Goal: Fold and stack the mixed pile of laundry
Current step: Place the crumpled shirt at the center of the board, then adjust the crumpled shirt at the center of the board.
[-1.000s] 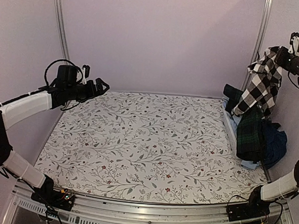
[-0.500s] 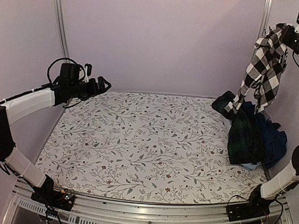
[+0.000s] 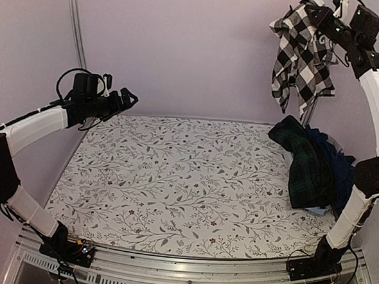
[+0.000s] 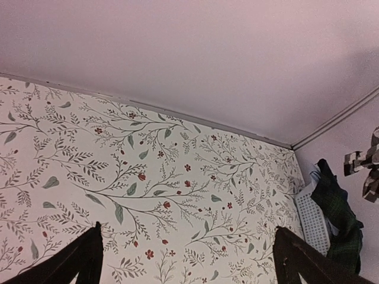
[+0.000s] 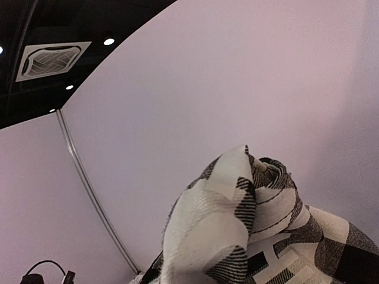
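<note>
The right gripper swings away from the pile over the bare middle of the floral table covering and lowers the checked shirt there next.
My right gripper is raised high at the top right, shut on the black-and-white checked shirt, which hangs free in the air above the pile. The shirt fills the lower part of the right wrist view and hides the fingers. The rest of the laundry pile lies at the table's right edge: a dark green-navy plaid garment on top, navy cloth behind, a light blue piece underneath. It also shows in the left wrist view. My left gripper is open and empty, held above the table's far left corner.
The floral table covering spans the table. Purple walls with metal posts close in the back and sides. A white perforated basket edge shows beside the pile. The aluminium front rail carries both arm bases.
My right gripper has lifted the checked shirt up and leftward, clear off the pile. The plaid garment has slumped and spread. My left arm has barely moved.
</note>
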